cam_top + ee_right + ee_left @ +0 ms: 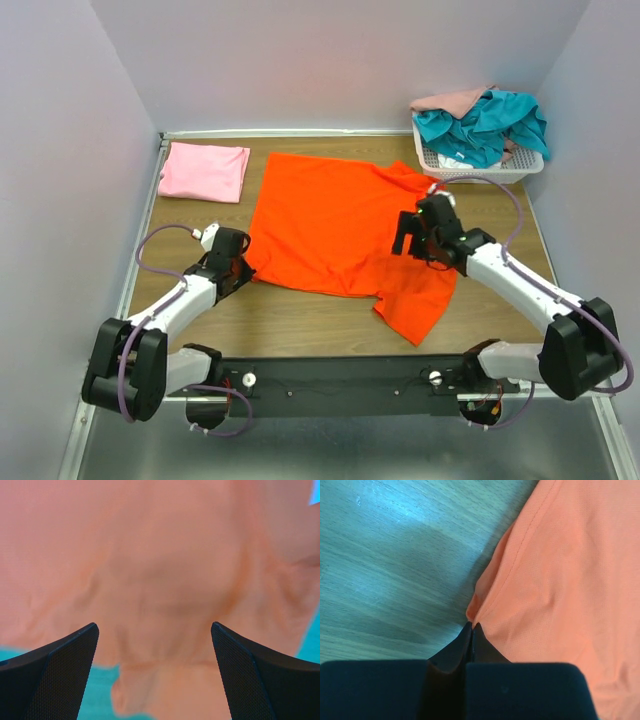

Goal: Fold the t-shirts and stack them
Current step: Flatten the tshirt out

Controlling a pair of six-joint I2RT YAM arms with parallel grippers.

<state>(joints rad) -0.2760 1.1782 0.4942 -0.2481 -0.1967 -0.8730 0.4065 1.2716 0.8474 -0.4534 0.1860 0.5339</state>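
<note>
The sleeve (416,338) juts out from the shirt's front edge, so my right gripper should first move back toward my base, then down onto the sleeve's near tip.
The bright orange t-shirt (330,225) lies spread flat in the middle of the table, one sleeve sticking out at its front right. My left gripper (243,268) is at the shirt's front left corner. In the left wrist view it (471,626) is shut, and the orange cloth (560,580) puckers into its tips. My right gripper (408,236) hovers over the shirt's right side. In the right wrist view it (155,630) is open and empty above the orange cloth (165,555). A folded light pink t-shirt (205,170) lies at the back left.
A white mesh basket (438,163) stands at the back right, holding the teal t-shirt (485,125) and the peach-pink one (455,100). Bare wooden table (300,320) shows in front of the orange shirt. Walls close in the left, right and back sides.
</note>
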